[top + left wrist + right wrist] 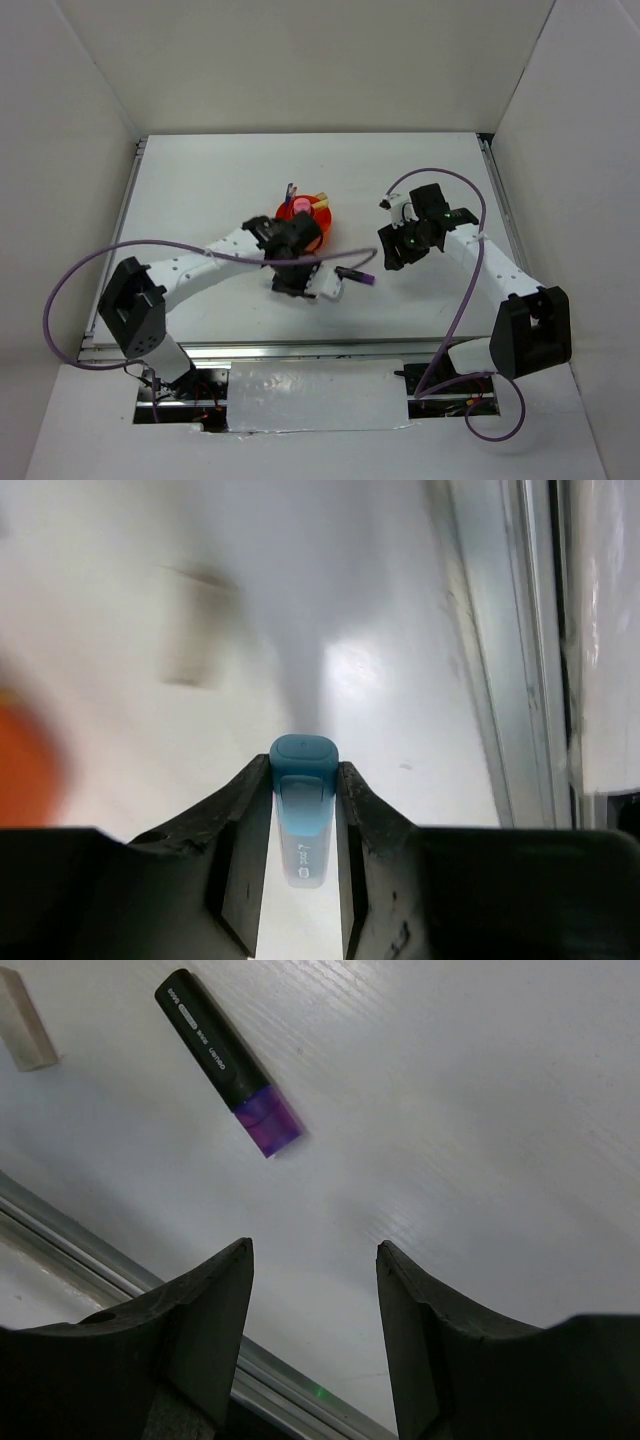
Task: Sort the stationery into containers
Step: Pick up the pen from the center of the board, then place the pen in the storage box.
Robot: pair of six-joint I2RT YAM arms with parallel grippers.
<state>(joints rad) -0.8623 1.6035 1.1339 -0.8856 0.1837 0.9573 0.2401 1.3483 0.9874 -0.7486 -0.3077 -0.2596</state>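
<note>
The organizer's far side [315,202] holds pens and is outward of my left gripper. My left gripper should next lift outward past the pink cylinder, then go down and let go of the light blue marker.
The orange organizer [318,222] stands mid-table with a pink cylinder [300,205], a yellow marker [322,204] and thin pens [290,189] in it. It shows as an orange blur [22,765] in the left wrist view. My left gripper [291,281] [303,780] is just in front of the organizer, shut on the light blue marker [303,805], held above the table. The purple-black marker [357,273] [226,1060] lies on the table between the grippers. The grey-white eraser [24,1020] lies just left of it, a little nearer the front edge. My right gripper [392,255] [312,1252] is open and empty, right of the marker.
A metal rail [300,350] [90,1260] runs along the table's near edge, close to both grippers. White walls enclose the table on the left, back and right.
</note>
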